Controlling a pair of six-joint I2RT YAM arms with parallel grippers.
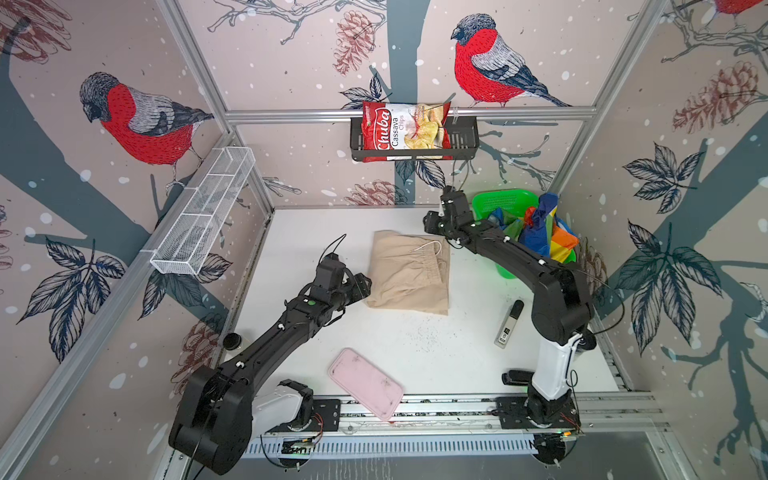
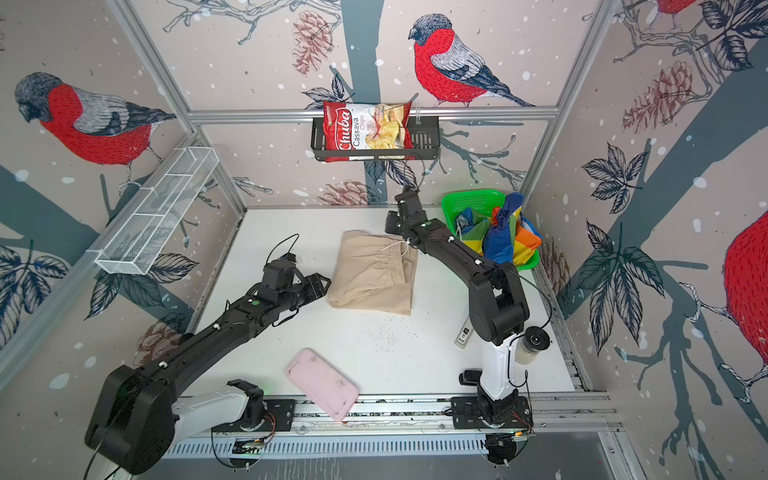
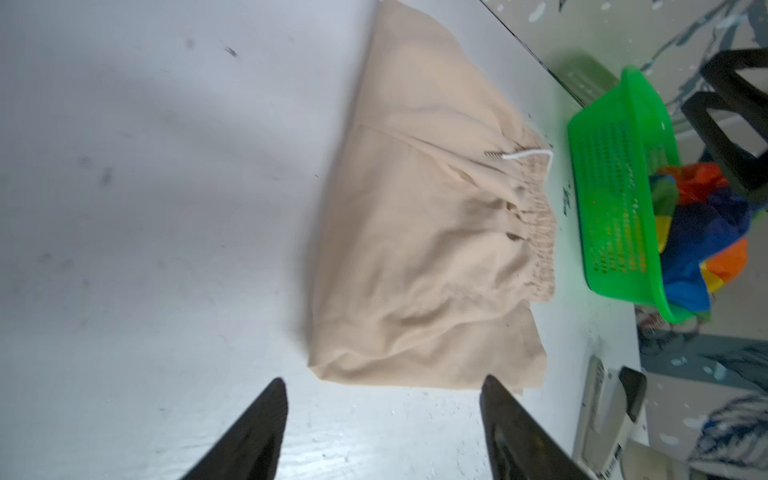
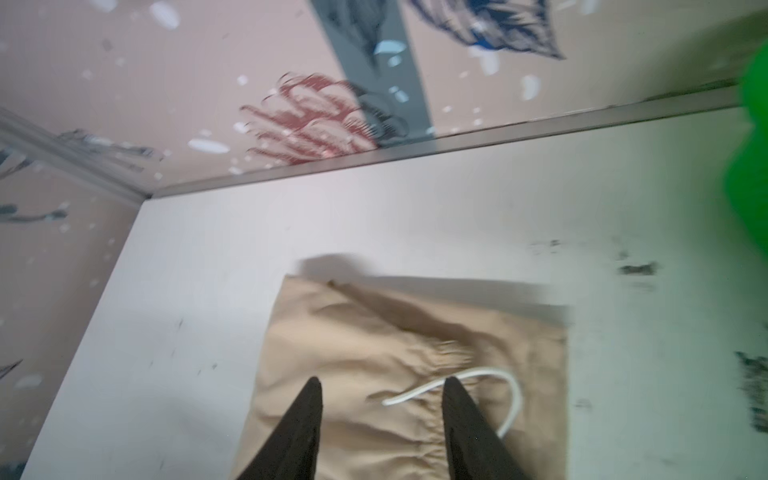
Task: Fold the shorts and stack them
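Note:
My left gripper will move outward and down onto the beige shorts' edge facing the mesh shelf, because that edge is below its fingers and farther outward.
One pair of shorts, plain beige, lies folded in the middle of the white table, its gathered waistband and white drawstring on top. The striped shorts sit bunched in the green basket at the back right. My left gripper is open just off the beige shorts' left edge, over bare table. My right gripper is open above the waistband, with nothing between its fingers.
A pink tray lies at the table's front edge. A grey marker-like stick lies by the right arm's base. On the back wall, a black basket holds a chips bag. A white mesh shelf hangs on the left wall.

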